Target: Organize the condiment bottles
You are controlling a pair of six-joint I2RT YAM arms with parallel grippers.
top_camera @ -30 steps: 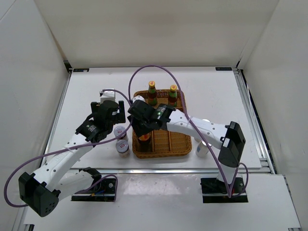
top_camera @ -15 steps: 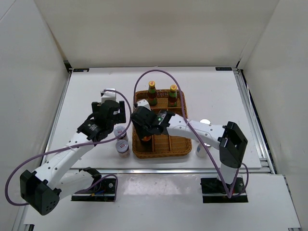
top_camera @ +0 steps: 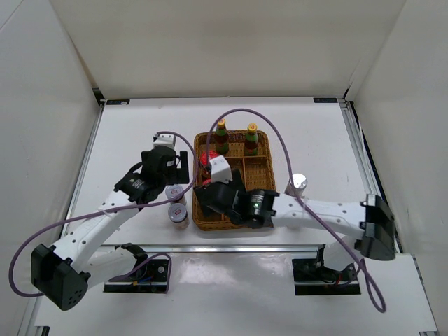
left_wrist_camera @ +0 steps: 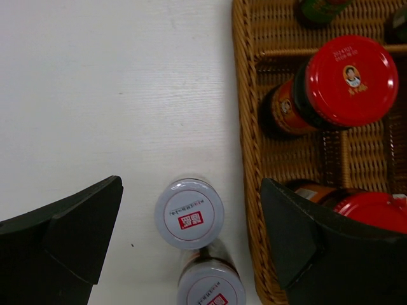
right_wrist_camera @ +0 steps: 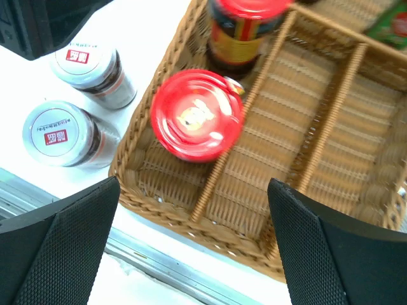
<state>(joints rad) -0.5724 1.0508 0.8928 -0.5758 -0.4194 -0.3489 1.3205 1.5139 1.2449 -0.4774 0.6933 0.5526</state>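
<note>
I will lower my left gripper next and pull it slightly back around the lid of the farther silver-lidded jar [top_camera: 174, 191], already lined up between the open fingers.
The wicker tray [top_camera: 260, 210] holds two yellow-capped sauce bottles [top_camera: 221, 133] at its far end and a red-lidded jar [top_camera: 208, 159] on its left. In the right wrist view a second red-lidded jar [right_wrist_camera: 197, 114] stands free in the tray's near-left compartment, beyond my open right gripper [right_wrist_camera: 194, 190]. That gripper [top_camera: 212, 194] hangs over the tray's near-left corner. Two silver-lidded jars [left_wrist_camera: 189, 213] [left_wrist_camera: 210, 286] stand on the table just left of the tray. My left gripper [left_wrist_camera: 191, 190] is open above them, one finger [left_wrist_camera: 299, 235] over the tray rim. A silver cylinder [top_camera: 299, 183] stands right of the tray.
The tray's middle and right compartments [right_wrist_camera: 331, 146] show bare wicker. A metal rail [right_wrist_camera: 146, 267] runs along the table's near edge below the tray. White walls enclose the table on three sides.
My right gripper has opened, left the red-lidded jar standing in the tray's near-left compartment and drawn back toward the near edge. My left gripper has shifted slightly right, over the silver-lidded jars.
</note>
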